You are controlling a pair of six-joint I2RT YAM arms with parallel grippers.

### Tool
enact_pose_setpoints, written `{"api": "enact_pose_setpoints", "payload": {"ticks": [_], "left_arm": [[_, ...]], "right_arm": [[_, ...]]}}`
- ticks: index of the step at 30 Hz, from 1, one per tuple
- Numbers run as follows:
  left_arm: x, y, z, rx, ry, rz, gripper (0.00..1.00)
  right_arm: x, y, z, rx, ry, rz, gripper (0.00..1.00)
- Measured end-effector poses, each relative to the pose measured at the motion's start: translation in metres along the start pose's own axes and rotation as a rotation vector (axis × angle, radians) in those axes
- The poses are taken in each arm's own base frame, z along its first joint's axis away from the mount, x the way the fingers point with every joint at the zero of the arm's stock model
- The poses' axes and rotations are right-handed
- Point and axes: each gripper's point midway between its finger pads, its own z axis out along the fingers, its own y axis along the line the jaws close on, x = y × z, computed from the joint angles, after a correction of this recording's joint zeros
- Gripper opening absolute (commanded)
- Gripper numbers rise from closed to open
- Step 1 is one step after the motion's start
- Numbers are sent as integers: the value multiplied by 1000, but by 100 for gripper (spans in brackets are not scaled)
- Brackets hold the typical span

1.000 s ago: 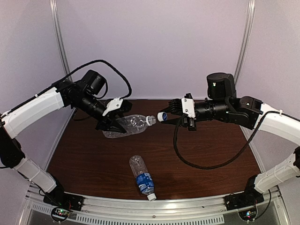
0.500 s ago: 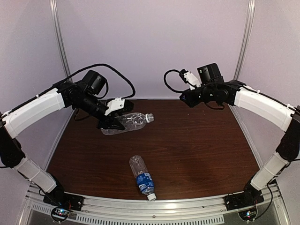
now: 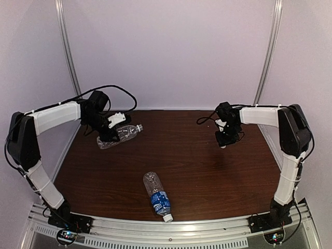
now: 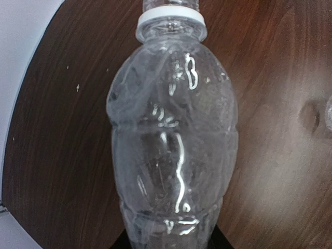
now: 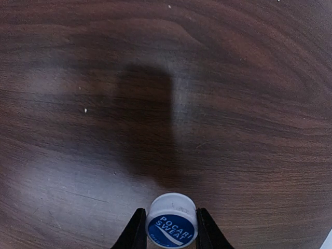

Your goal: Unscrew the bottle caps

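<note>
My right gripper should next go down the short way to the table and open, because the wood under the white bottle cap is bare.
My left gripper (image 3: 108, 133) (image 4: 171, 243) is shut on the base end of the unlabelled clear bottle (image 3: 122, 134) (image 4: 174, 135). It holds the bottle low over the table's back left, the neck (image 4: 171, 21) pointing right. My right gripper (image 3: 223, 143) (image 5: 171, 233) points down just above the wood at the right. It is shut on a white bottle cap (image 5: 171, 224) with a blue printed top, pinched between both fingers (image 5: 136, 232). The blue-label bottle (image 3: 157, 196) lies near the front edge, its white cap (image 3: 167, 218) on it.
The dark wooden table (image 3: 207, 176) is walled in by pale panels at the back and sides. A metal rail (image 3: 171, 231) with both arm bases runs along the front edge. A black cable loops from the left arm.
My right arm has carried the cap away from the bottle's neck, swinging right and down to the table. My left arm has drawn the unlabelled bottle back to the left and lower.
</note>
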Motion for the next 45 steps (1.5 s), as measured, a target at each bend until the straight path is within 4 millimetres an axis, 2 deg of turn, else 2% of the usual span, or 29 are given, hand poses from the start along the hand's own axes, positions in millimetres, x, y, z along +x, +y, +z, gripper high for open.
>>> {"api": "enact_pose_setpoints", "payload": {"ticks": [6, 12, 16, 19, 24, 25, 29, 30, 31, 34, 45], "left_arm": [[58, 29, 37, -34, 138, -98, 38], [89, 28, 67, -20, 220, -128, 58], [90, 29, 72, -23, 215, -126, 67], [91, 28, 74, -20, 212, -123, 71], [94, 24, 80, 0, 217, -126, 78], [95, 23, 82, 8, 220, -126, 80], [97, 20, 85, 23, 224, -125, 86], [97, 19, 85, 25, 224, -125, 88], [97, 19, 85, 26, 223, -123, 89], [97, 18, 84, 31, 224, -122, 97], [95, 20, 83, 26, 221, -115, 97]], "right_arm": [[15, -1, 15, 16, 53, 4, 16], [18, -2, 19, 16, 55, 10, 25], [21, -1, 23, 13, 63, 9, 32], [23, -1, 24, 11, 68, 8, 45], [24, 0, 26, 4, 68, 9, 57], [24, 0, 26, 3, 68, 10, 65], [23, 2, 26, -4, 63, 13, 73], [23, 2, 26, -5, 62, 11, 79], [23, 2, 26, -6, 62, 14, 89], [22, 3, 26, -9, 58, 14, 99], [19, 3, 18, -17, 43, 13, 100]]}}
